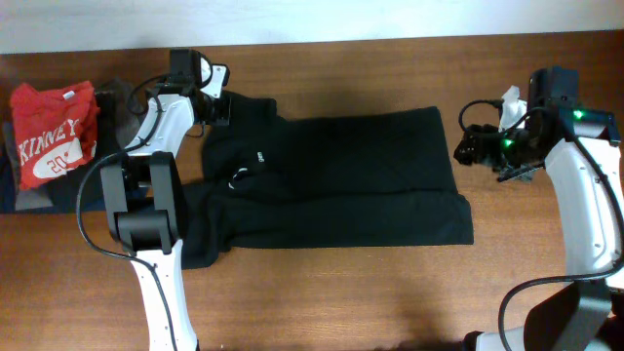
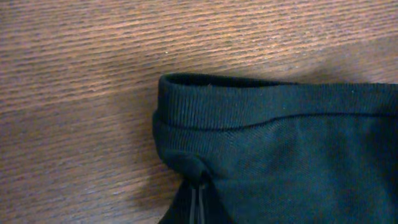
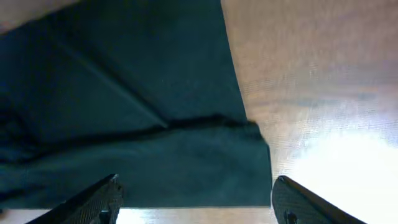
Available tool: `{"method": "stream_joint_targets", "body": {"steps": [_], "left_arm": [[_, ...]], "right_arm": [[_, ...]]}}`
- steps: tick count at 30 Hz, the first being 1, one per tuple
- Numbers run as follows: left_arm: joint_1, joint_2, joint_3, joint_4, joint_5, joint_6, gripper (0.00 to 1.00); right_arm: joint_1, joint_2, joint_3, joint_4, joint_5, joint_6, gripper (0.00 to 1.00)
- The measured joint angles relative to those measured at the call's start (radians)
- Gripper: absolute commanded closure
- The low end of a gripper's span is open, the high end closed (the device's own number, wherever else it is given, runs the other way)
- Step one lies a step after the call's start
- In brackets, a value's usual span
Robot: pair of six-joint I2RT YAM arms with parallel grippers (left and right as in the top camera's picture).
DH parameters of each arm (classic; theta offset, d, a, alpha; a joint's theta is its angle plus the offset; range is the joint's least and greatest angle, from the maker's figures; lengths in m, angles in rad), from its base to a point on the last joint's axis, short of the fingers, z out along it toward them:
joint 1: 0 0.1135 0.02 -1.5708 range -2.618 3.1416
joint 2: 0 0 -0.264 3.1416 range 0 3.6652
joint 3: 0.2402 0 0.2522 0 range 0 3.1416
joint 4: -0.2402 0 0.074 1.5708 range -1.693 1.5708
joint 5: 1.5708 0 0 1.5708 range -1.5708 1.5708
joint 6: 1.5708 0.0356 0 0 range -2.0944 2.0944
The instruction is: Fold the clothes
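Observation:
The garment's far part lies unfolded, so my left gripper will lift the garment's pinched corner, carry it back, lower it over the near flap (image 1: pixel 204 222) and then release it.
The black short-sleeved garment (image 1: pixel 351 175) lies spread across the middle of the table, with small white logo marks near its left part. My left gripper (image 1: pixel 222 105) is at its far left corner. In the left wrist view the fingers (image 2: pixel 199 202) are closed together and pinch the fabric just under a ribbed hem (image 2: pixel 249 109). My right gripper (image 1: pixel 468 146) hovers just off the garment's right edge. In the right wrist view its fingers (image 3: pixel 197 183) are wide apart and empty above the garment's corner (image 3: pixel 155 124).
A red shirt with white "KINNEY" print (image 1: pixel 54 132) lies at the far left on folded grey and dark garments (image 1: pixel 115 96). The wooden table (image 1: pixel 390 292) shows bare wood in front of and to the right of the black garment.

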Motion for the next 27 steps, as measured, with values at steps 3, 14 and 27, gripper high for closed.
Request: {"method": "stream_joint_targets", "body": {"steps": [3,14,27], "left_arm": [[0.000,0.000,0.009,-0.028,0.003,0.000,1.00],[0.000,-0.023,0.149,-0.231,0.004,0.000,1.00],[0.000,-0.023,0.149,-0.245,0.004,-0.027,0.99]], "right_arm": [[0.004,0.001,0.000,0.059,-0.004,0.002,0.31],[0.067,0.320,0.002,0.550,-0.004,-0.036,0.31],[0.085,0.618,0.010,0.984,-0.014,-0.031,0.32]]}}
